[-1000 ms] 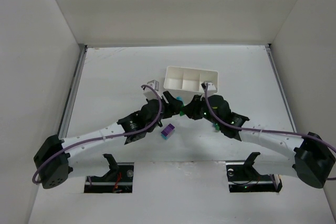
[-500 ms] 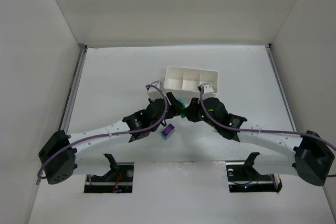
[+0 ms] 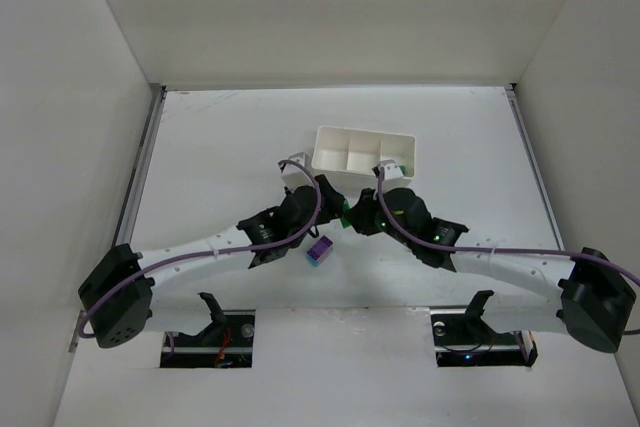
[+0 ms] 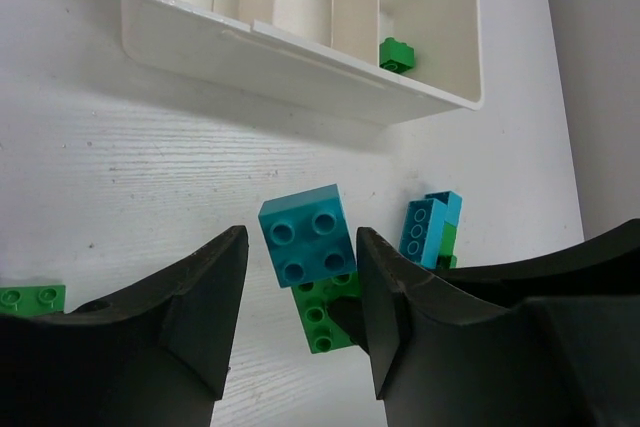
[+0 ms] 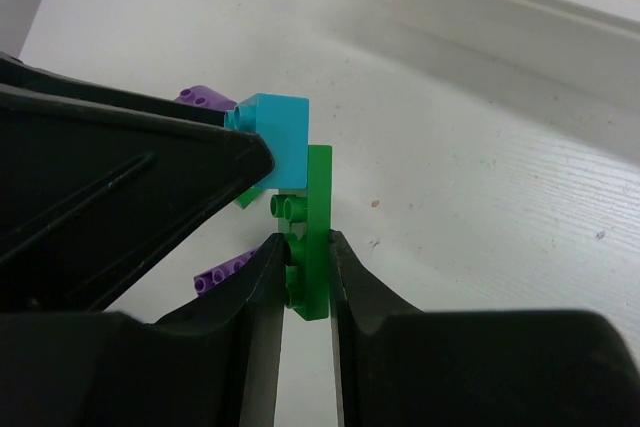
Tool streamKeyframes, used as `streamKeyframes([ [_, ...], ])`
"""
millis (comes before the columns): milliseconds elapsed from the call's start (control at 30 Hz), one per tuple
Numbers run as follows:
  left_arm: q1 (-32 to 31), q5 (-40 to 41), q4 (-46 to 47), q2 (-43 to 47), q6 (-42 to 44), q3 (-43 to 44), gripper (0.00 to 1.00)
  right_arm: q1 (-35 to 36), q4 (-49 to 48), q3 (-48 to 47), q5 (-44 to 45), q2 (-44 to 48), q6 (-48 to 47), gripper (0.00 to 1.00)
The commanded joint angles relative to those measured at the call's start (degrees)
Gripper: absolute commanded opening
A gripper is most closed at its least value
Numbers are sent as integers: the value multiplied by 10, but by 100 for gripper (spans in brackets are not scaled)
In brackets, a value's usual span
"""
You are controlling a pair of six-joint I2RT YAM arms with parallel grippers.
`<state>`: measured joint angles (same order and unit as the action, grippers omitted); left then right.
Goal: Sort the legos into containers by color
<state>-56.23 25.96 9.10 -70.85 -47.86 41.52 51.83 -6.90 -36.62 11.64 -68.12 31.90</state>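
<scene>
My right gripper moves from the teal lego outward over the tray's end section (image 3: 399, 155) next and releases the green lego plate there, because a small green lego lies in that section.
My right gripper (image 5: 308, 247) is shut on a green lego plate (image 5: 318, 217) and holds it on edge above the table. A teal lego (image 5: 280, 142) is stuck to that plate. My left gripper (image 4: 300, 239) is open, its jaws on either side of the teal lego (image 4: 308, 237): the right finger touches it and a thin gap shows on the left. Both grippers meet just in front of the white tray (image 3: 322, 161). One small green lego (image 4: 396, 54) lies in the tray's right compartment. The other two compartments show nothing.
A teal-and-green stack (image 4: 428, 230) lies on the table right of the held pieces. A loose green brick (image 4: 32, 297) sits at the far left. Purple bricks (image 5: 225, 272) lie behind the left fingers. A purple stack (image 3: 319, 249) rests between the arms.
The left arm has moved right up to the right gripper, and its jaws have narrowed around the teal lego. The right gripper has kept its grip on the green plate.
</scene>
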Motion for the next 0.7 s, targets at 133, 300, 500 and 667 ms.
streamKeyframes([
  [133,3,3,41,-10,-6,16,45,9,-39,-13,5,13,3,17],
  [300,1,2,41,-4,-11,11,39,9,-41,-10,7,18,3,17],
  [500,3,-4,41,6,-18,3,21,8,-43,-6,11,20,2,17],
  [667,17,-34,41,40,-19,-13,14,-11,-38,10,16,23,6,17],
])
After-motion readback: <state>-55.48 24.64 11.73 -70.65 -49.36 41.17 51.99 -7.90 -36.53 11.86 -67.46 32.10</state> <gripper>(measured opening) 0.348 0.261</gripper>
